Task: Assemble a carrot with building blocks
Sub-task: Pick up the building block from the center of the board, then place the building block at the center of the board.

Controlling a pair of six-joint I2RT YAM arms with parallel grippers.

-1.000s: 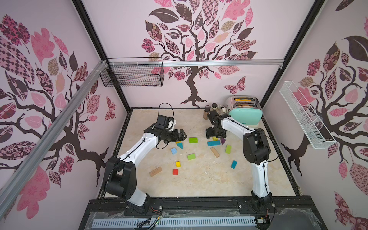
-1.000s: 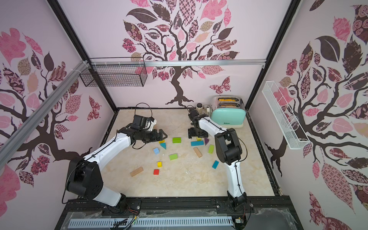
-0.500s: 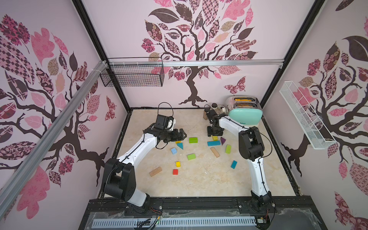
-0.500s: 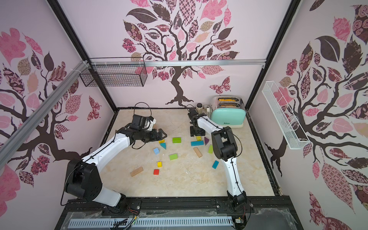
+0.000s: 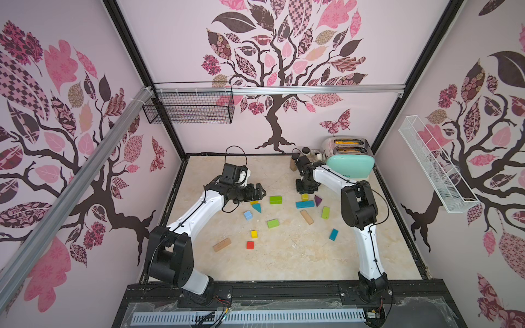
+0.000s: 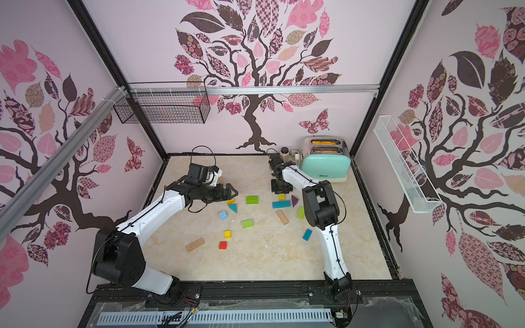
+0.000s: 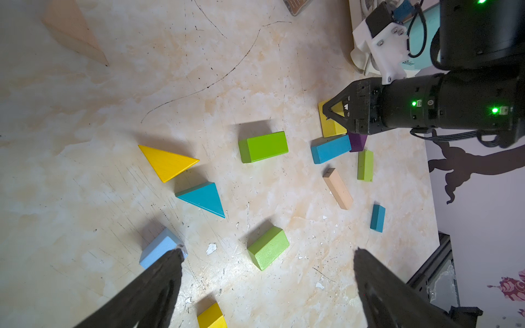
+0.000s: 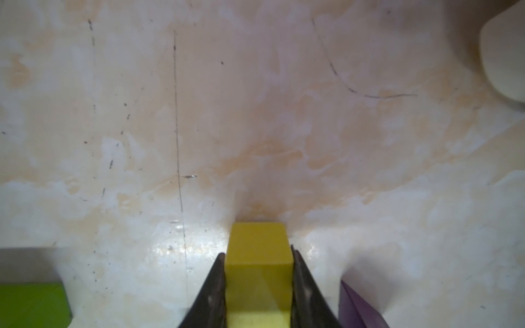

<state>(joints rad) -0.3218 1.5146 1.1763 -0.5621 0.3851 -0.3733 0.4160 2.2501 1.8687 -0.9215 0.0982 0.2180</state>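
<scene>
My right gripper takes the yellow block back to the bare tabletop between the green bar and the green block next and lets go of it there.
Building blocks lie scattered on the marble table. My right gripper points down at the back of the cluster, shut on a yellow block that rests on the table. A purple wedge and a blue bar lie just beside it. My left gripper hangs open above a yellow wedge and a teal wedge, holding nothing. Near them are a green bar, a light blue cube and a green block.
A mint toaster and spice jars stand at the back right, close behind my right arm. A tan bar, a red cube, a yellow cube and a teal block lie nearer the front.
My right gripper's jaws have closed in onto the yellow block. The left arm has stayed still with its jaws wide.
</scene>
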